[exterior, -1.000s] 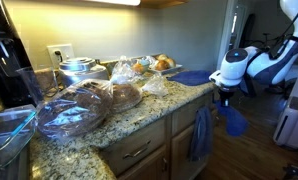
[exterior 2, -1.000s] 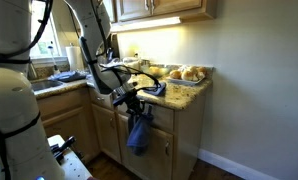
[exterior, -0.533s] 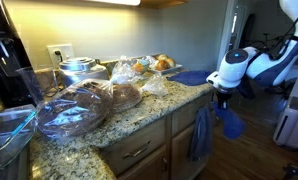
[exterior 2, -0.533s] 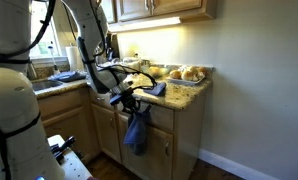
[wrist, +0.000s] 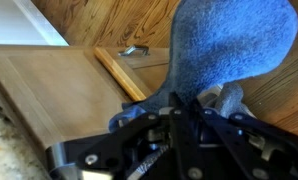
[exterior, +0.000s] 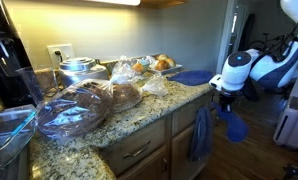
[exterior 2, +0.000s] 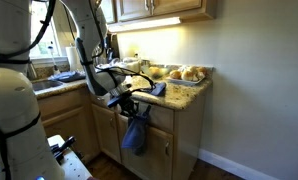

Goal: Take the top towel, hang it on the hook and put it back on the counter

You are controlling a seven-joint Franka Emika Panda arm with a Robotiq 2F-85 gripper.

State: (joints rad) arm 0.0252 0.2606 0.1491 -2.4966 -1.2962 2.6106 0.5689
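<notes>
I should next lower my gripper toward the grey-blue towel's upper end (exterior: 204,112), next to it and slightly below it, and let go of the top towel (exterior: 233,126), because cloth already hangs there.
My gripper (exterior: 228,100) is shut on the top towel (exterior: 233,126), a small bright blue cloth that hangs limp below it, just off the end of the counter (exterior: 139,110) and in front of the cabinets. In an exterior view the gripper (exterior 2: 128,103) holds the towel (exterior 2: 137,133) in the air, clear of the cabinet front. In the wrist view the towel (wrist: 234,45) bunches between my fingers (wrist: 139,112) and fills the upper right. A second bright blue towel (exterior: 194,76) lies on the counter's far end.
A duller grey-blue towel (exterior: 200,133) hangs on the cabinet front near the gripper. Bagged bread (exterior: 84,105), pots (exterior: 77,68) and plastic containers (exterior: 9,130) crowd the counter. A metal drawer handle (wrist: 134,50) shows in the wrist view. Wooden floor lies below.
The gripper with the towel has shifted slightly away from the counter end; the towel still hangs from it. Nothing else has moved.
</notes>
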